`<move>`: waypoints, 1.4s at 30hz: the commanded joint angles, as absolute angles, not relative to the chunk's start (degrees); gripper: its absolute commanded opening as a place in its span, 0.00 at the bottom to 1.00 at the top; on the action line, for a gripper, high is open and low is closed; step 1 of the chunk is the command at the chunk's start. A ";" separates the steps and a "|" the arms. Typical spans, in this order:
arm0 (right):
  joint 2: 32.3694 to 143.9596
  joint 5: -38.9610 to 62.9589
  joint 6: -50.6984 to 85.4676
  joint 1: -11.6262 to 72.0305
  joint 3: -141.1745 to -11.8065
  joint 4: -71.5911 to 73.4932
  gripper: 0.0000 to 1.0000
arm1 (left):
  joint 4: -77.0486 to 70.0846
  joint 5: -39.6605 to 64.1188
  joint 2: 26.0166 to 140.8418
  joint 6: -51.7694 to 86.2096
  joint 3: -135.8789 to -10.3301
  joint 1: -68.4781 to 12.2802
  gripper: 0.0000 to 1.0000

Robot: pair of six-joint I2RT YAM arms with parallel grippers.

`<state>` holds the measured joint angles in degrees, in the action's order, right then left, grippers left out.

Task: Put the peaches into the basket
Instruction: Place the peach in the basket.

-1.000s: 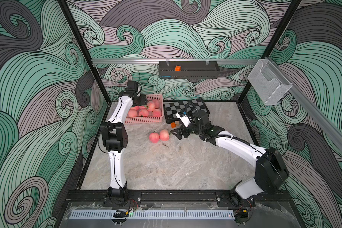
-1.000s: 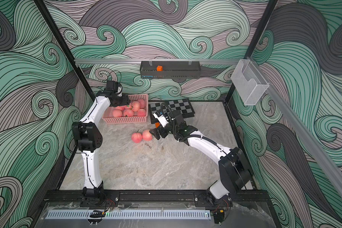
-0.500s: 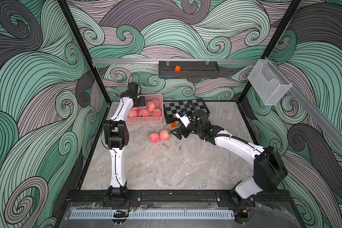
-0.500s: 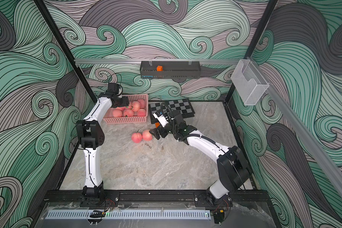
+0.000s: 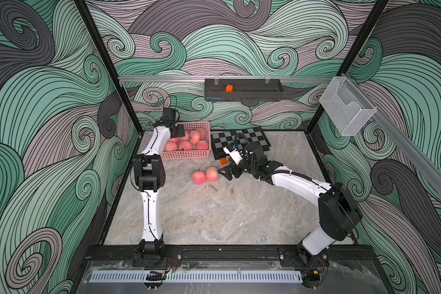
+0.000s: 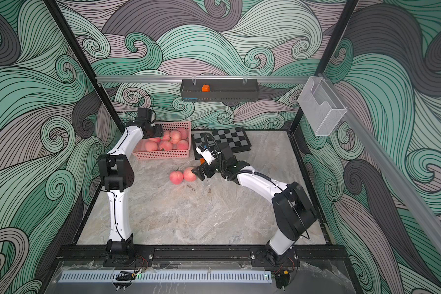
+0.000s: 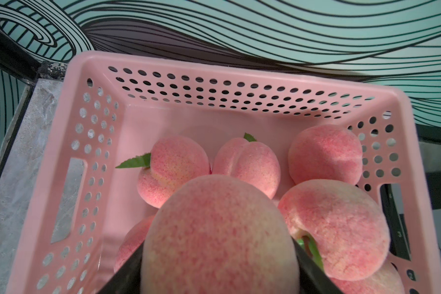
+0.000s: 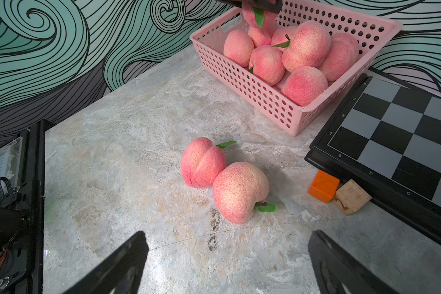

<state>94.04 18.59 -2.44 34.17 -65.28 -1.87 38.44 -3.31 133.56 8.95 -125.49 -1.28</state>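
My left gripper lowers farther next and releases its peach onto the peaches in the pink basket (image 5: 186,154) (image 7: 245,164), since they lie close below the gripper.
The pink basket (image 5: 186,154) (image 6: 163,154) stands at the back left and holds several peaches. My left gripper (image 7: 219,254) (image 5: 180,131) hangs over the basket's left end, shut on a peach (image 7: 219,236), which also shows in the right wrist view as a held peach (image 8: 260,12). Two peaches lie touching on the table in front of the basket, one (image 5: 198,177) (image 8: 203,163) to the left of the other (image 5: 211,173) (image 8: 239,192). My right gripper (image 5: 225,174) (image 8: 227,236) stands open and empty, low over the table just right of the nearer peach.
A chessboard (image 5: 239,140) lies right of the basket, with an orange cube (image 8: 323,186) and a cork block (image 8: 353,199) at its front edge. On the back wall hangs a black tray (image 5: 243,90) holding an orange cube (image 5: 229,88). A clear mesh holder (image 5: 346,107) is on the right wall.
The left arm's elbow has shifted slightly while its gripper keeps the peach over the basket. The right arm's elbow has swung inward to the left, while its gripper has hardly moved.
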 commanded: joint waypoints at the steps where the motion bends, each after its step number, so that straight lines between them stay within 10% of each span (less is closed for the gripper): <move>1: 95.47 19.16 -3.44 34.42 -67.65 -0.97 0.99 | 37.62 -4.30 134.84 7.73 -124.86 -0.90 0.67; 42: 96.39 18.01 -4.50 35.25 -67.25 -1.85 0.99 | 39.46 -3.09 127.24 8.91 -120.45 -1.05 0.88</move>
